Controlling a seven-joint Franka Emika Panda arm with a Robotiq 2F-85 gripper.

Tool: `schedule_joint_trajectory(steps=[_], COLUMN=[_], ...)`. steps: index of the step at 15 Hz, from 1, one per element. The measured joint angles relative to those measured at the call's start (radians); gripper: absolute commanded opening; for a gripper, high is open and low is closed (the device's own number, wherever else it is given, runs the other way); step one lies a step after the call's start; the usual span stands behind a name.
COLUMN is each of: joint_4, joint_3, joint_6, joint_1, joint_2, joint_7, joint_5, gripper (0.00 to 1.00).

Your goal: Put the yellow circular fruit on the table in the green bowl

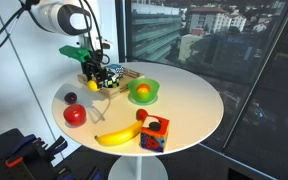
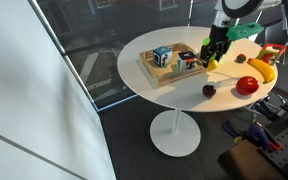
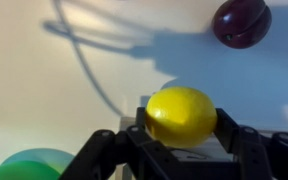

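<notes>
I should next lift my gripper and carry it over the bowl's free space beside the orange fruit, then lower it and release. The green bowl has a raised rim.
The yellow circular fruit [image 3: 180, 112] sits between the two fingers of my gripper [image 3: 181, 128], which is shut on it. In both exterior views the gripper [image 1: 96, 74] [image 2: 214, 52] hangs just above the round white table [image 1: 189, 100] [image 2: 149, 90], with the fruit [image 2: 212, 63] at its tips. The green bowl [image 1: 144, 98] stands to the side of the gripper and has an orange round fruit in it. Its rim also shows at the bottom left of the wrist view [image 3: 29, 165]. In an exterior view the bowl [image 2: 246, 32] is partly hidden behind the arm.
A dark plum [image 1: 70, 98] [image 2: 209, 90] [image 3: 241, 22], a red apple [image 1: 75, 115] [image 2: 247, 85] and a banana [image 1: 119, 136] [image 2: 262, 70] lie on the table. A coloured cube [image 1: 154, 133] stands near the edge. A wooden tray [image 2: 169, 72] holds toy blocks.
</notes>
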Motion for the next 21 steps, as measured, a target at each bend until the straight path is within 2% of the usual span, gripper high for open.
schedule_joint_trajectory(steps=[9, 16, 21], joint_4=[0.019, 0.074, 0.13], joint_3=[-0.07, -0.116, -0.136], joint_6=[-0.025, -0.025, -0.023], joint_1=[-0.072, -0.109, -0.121], joint_2=[-0.072, -0.068, -0.024], joint_7=[0.0, 0.019, 0.09], joint_5=[0.002, -0.01, -0.067], gripper=[0.43, 0.43, 0.43])
